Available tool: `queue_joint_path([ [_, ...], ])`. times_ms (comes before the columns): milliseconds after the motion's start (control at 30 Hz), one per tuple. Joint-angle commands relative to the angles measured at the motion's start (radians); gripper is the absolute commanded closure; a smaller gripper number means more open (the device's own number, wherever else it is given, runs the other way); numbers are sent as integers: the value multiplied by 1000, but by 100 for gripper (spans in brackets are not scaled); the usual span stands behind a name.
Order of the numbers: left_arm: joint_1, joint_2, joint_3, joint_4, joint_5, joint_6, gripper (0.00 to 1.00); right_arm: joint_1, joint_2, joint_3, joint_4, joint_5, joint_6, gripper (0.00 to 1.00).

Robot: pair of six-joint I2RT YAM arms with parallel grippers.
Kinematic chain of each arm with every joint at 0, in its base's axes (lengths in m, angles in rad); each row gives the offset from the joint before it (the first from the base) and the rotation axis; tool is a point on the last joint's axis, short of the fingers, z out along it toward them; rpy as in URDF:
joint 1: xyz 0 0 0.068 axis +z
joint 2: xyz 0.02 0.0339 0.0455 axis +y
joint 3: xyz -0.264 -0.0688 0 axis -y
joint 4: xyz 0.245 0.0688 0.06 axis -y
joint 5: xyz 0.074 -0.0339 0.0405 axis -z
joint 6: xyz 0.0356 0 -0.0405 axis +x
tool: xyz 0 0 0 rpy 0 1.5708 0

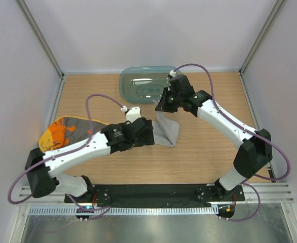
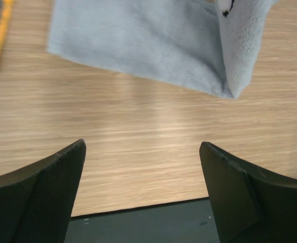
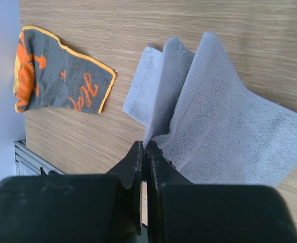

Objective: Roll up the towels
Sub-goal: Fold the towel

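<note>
The robot will lower its right gripper to the left in the top view, onto the flat part of the grey towel point(image 3: 224, 136) beside the printed towel, and release, as the grey towel's held end hangs in folds.
The plain grey towel point(image 1: 166, 130) lies at the table's middle, one corner lifted. My right gripper point(image 1: 162, 107) is shut on that corner and holds it up; in the right wrist view the towel point(image 3: 224, 136) hangs in folds from the closed jaws point(image 3: 145, 147). My left gripper point(image 1: 149, 132) is open and empty, low over the wood just left of the towel; its view shows the towel point(image 2: 153, 40) ahead with the small panda mark point(image 2: 226, 9). The yellow-orange printed towel point(image 1: 62, 132) lies flat at the left and shows in the right wrist view point(image 3: 57, 76).
A translucent teal tray point(image 1: 143, 84) stands at the back middle, just behind the right wrist. White walls close in the table on three sides. The black base rail point(image 1: 153, 195) runs along the near edge.
</note>
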Motion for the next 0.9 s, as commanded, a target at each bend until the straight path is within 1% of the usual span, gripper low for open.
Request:
queue_joint_path([
  [0,26,-139,-23,-195,-116,58,5,39,37,70,56,31,15,99],
  [33,42,-217,-29,-215,-121,73,4,51,51,76,59,40,15,99],
  [67,47,-261,-34,-251,-126,89,3,57,60,81,61,45,15,99],
  [100,53,-301,-52,-259,-141,118,2,63,81,90,67,52,15,99],
  [133,58,-379,-63,-267,-152,133,2,71,92,95,72,58,21,99],
  [167,58,-413,-78,-290,-188,139,0,76,103,101,84,66,26,99],
  [233,63,-499,-112,-322,-225,139,0,86,136,109,99,69,41,99],
  [367,67,-596,-163,-350,-264,138,0,132,206,139,145,66,66,99],
  [467,67,-630,-164,-331,-262,152,0,163,271,178,161,72,76,99],
  [533,67,-631,-167,-337,-284,147,0,195,307,196,182,80,81,99],
  [733,67,-619,-167,-339,-271,149,0,258,452,213,216,68,104,99],
  [767,67,-619,-169,-336,-275,149,0,263,468,211,217,68,106,97],
  [833,66,-624,-172,-333,-276,149,0,277,506,211,223,71,109,79],
  [867,67,-624,-175,-333,-276,149,0,280,517,211,225,69,107,73],
])
